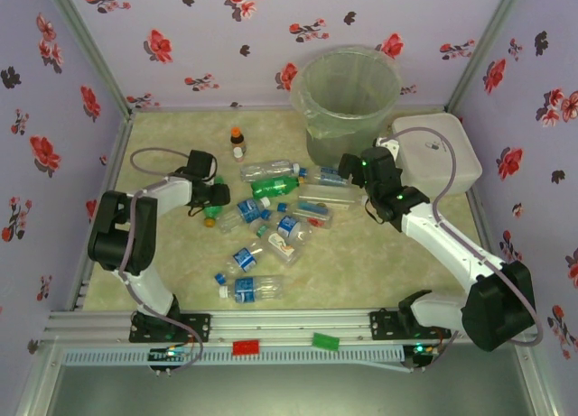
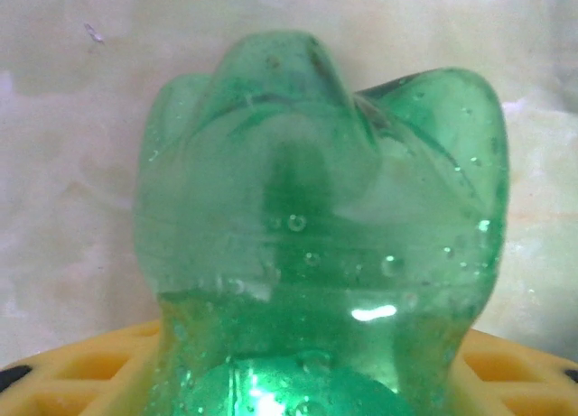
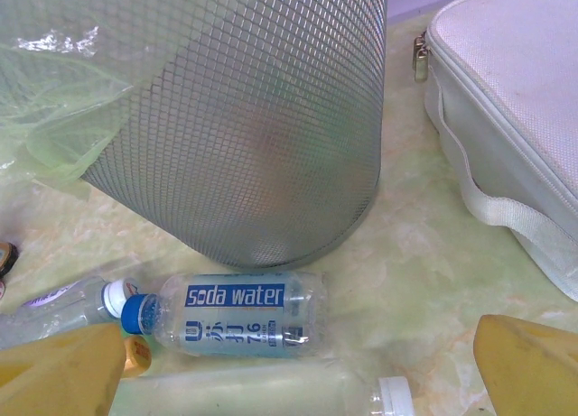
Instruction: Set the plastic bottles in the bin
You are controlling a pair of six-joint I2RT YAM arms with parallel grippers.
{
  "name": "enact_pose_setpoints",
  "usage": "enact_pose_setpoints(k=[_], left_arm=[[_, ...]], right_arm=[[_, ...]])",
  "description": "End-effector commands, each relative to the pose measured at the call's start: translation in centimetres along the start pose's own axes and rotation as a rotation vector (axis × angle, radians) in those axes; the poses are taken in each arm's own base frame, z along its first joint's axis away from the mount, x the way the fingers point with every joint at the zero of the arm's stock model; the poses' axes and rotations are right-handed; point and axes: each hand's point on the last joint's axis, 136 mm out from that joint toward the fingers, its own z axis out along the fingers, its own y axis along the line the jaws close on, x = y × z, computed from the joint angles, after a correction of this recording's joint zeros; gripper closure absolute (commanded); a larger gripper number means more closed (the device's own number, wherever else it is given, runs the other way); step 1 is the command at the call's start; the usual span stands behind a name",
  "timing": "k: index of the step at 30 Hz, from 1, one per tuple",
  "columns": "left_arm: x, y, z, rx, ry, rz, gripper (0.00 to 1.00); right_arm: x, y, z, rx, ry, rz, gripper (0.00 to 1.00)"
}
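The bin's rim stands high, so the left gripper should next move up and outward with the green bottle, over the bin's opening (image 1: 348, 84), and let the bottle go.
In the left wrist view a green plastic bottle (image 2: 316, 208) looms very close, its lobed base toward the camera. My left gripper (image 2: 298, 380) is shut on it, with yellow fingers (image 2: 81, 371) pressed on both sides. From above, that gripper (image 1: 213, 199) sits at the left end of the scattered plastic bottles (image 1: 271, 226). My right gripper (image 3: 289, 380) stands open over a clear soda water bottle (image 3: 226, 312) that lies against the foot of the bin (image 3: 253, 118). The bin (image 1: 348, 91) stands at the back, lined with a clear bag.
A white zippered fabric case (image 1: 435, 150) sits right of the bin, close to my right arm. A small brown orange-capped bottle (image 1: 237, 143) stands at the back left. Another green bottle (image 1: 274, 187) lies mid-table. Flowered walls enclose three sides.
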Motion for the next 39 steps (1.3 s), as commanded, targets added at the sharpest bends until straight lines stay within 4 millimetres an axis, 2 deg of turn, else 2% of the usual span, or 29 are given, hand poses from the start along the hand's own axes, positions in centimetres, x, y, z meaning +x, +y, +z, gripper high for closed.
enact_pose_setpoints(k=[1,5,8,11,16,20,24,30,34,39], left_arm=[[-2.0,0.2,-2.1,-0.022,-0.099,-0.018,0.44],[-3.6,0.1,-4.9,-0.001,-0.215,-0.04,0.45],[-5.2,-0.5,-7.9,0.046,-0.317,-0.073,0.46],[-6.9,-1.9,-11.9,0.146,-0.416,-0.107,0.46],[-10.1,-4.2,-19.9,0.313,-0.646,-0.154,0.47],[-12.9,-6.9,-24.7,0.434,-0.795,-0.16,0.47],[-16.2,-11.5,-28.0,0.529,-0.877,-0.095,0.47],[-21.2,-19.7,-30.8,0.677,-0.976,-0.017,0.47],[-24.3,-25.7,-30.8,0.78,-0.99,0.01,0.47],[-26.8,-32.6,-31.2,0.918,-1.016,0.051,0.46]], right_arm=[[-0.2,0.3,0.0,-0.006,-0.014,-0.002,0.0],[0.3,0.7,0.4,-0.031,0.003,0.004,0.01],[1.1,1.4,0.7,-0.071,0.033,0.004,0.0],[2.1,1.9,1.1,-0.1,0.071,0.009,0.0],[3.5,2.2,1.8,-0.127,0.101,0.033,0.0],[4.2,2.3,1.9,-0.155,0.098,0.045,0.0],[5.2,2.9,2.0,-0.2,0.131,0.044,0.0],[7.2,2.8,1.3,-0.25,0.171,0.053,0.0],[7.7,2.4,0.7,-0.267,0.165,0.056,0.0],[7.5,2.6,-0.2,-0.299,0.143,0.074,0.0]])
